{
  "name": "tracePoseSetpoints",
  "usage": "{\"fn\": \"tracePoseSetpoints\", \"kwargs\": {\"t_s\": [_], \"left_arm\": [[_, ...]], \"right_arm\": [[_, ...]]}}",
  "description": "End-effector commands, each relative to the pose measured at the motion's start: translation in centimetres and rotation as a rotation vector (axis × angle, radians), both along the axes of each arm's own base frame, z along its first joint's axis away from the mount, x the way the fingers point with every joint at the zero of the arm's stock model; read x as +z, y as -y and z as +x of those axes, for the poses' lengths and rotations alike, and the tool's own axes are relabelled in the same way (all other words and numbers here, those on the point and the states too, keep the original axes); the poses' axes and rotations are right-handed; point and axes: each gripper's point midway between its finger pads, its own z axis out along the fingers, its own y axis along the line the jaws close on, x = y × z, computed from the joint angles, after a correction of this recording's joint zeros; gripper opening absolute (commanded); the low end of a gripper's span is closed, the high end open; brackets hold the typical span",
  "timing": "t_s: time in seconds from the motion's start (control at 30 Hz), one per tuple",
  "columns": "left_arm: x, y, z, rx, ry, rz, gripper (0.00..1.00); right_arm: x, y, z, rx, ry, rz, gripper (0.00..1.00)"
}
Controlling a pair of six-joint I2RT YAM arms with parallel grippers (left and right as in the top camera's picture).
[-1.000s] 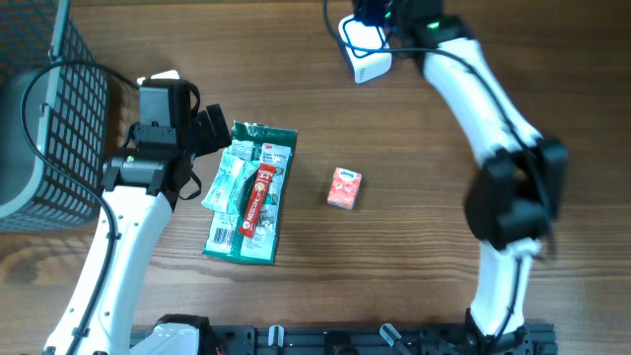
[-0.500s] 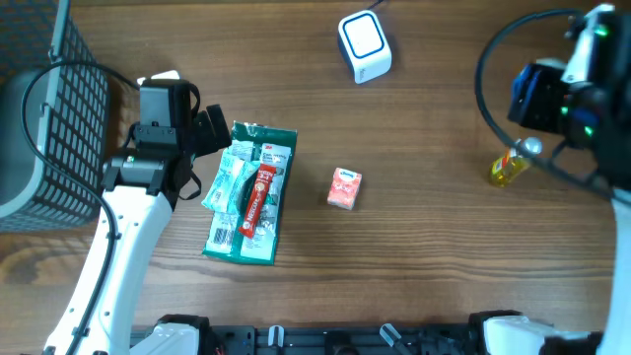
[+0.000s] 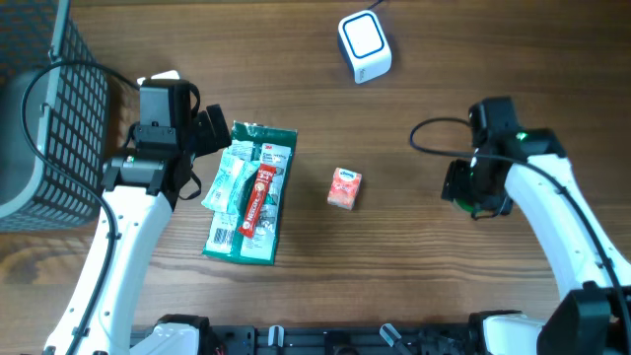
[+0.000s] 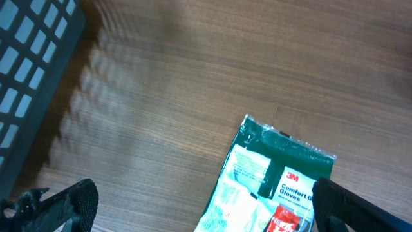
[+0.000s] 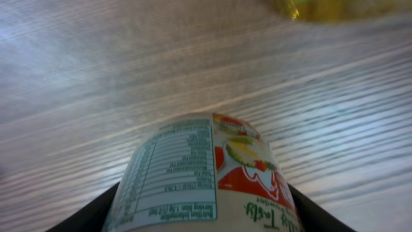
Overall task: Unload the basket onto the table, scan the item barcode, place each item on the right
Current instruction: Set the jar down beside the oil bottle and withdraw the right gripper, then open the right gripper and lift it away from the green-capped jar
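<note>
The tabletop below the robot's right gripper is bare and clear of the small pink box, so the right gripper will lower the green-capped jar [image 5: 206, 174] onto it next and release it there.
A bottle [image 5: 206, 174] with a white nutrition label and a red fruit picture fills the right wrist view. My right gripper [image 5: 203, 216] is shut on it, with a black finger [image 5: 87, 216] at each side of it. In the overhead view that gripper [image 3: 461, 187] is at centre right, and the arm hides the bottle. The white barcode scanner [image 3: 365, 45] stands at the back centre, well apart from it. My left gripper [image 4: 206, 209] is open and empty over the top edge of a green glove packet [image 4: 283, 174].
A small pink box [image 3: 344, 187] lies mid-table. The green glove packet [image 3: 251, 192] lies left of it, beside my left gripper [image 3: 215, 131]. A grey plastic basket [image 3: 44, 118] stands at the left edge. A cable [image 3: 434, 128] loops beside the right arm.
The right arm swung from the scanner out to the far right, then came down and left to centre right. The yellow bottle seen under it is now hidden in the overhead view. The left arm stayed still.
</note>
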Motion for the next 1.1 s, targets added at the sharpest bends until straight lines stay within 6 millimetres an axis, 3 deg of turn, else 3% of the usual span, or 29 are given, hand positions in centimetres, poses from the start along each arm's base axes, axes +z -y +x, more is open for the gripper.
{"fn": "tracePoseSetpoints", "kwargs": {"t_s": [0.0,0.2,0.33,0.47,0.57,0.67,0.73,0.8,0.83,0.9,0.93,1.07], "left_arm": [[0.6,-0.2,0.2,0.02,0.02,-0.007,1.0],[0.6,-0.2,0.2,0.02,0.02,-0.007,1.0],[0.6,-0.2,0.2,0.02,0.02,-0.007,1.0],[0.6,-0.2,0.2,0.02,0.02,-0.007,1.0],[0.6,-0.2,0.2,0.02,0.02,-0.008,1.0],[0.6,-0.2,0.2,0.02,0.02,-0.007,1.0],[0.6,-0.2,0.2,0.02,0.02,-0.007,1.0],[0.6,-0.2,0.2,0.02,0.02,-0.008,1.0],[0.6,-0.2,0.2,0.02,0.02,-0.007,1.0],[0.6,-0.2,0.2,0.02,0.02,-0.007,1.0],[0.6,-0.2,0.2,0.02,0.02,-0.007,1.0],[0.6,-0.2,0.2,0.02,0.02,-0.007,1.0]], "right_arm": [[-2.5,-0.1,-0.3,-0.021,0.023,0.015,0.15],[-4.4,-0.1,-0.1,-0.019,0.066,0.019,0.5],[-4.4,-0.1,-0.1,-0.019,0.067,0.019,0.86],[-3.3,-0.3,1.3,0.051,0.103,0.015,0.86],[-0.3,-0.5,3.5,0.093,0.162,0.018,0.86],[5.7,-1.0,7.5,0.133,0.291,0.022,0.86],[7.4,-1.7,8.6,0.152,0.341,0.054,0.84],[8.3,-3.9,9.3,0.186,0.378,0.165,0.68],[8.2,-4.6,9.2,0.195,0.374,0.202,0.58],[7.3,-6.0,8.7,0.217,0.344,0.251,0.24],[6.5,-6.4,8.3,0.203,0.319,0.257,0.16],[2.8,-8.4,7.0,0.208,0.235,0.266,0.1]]}}
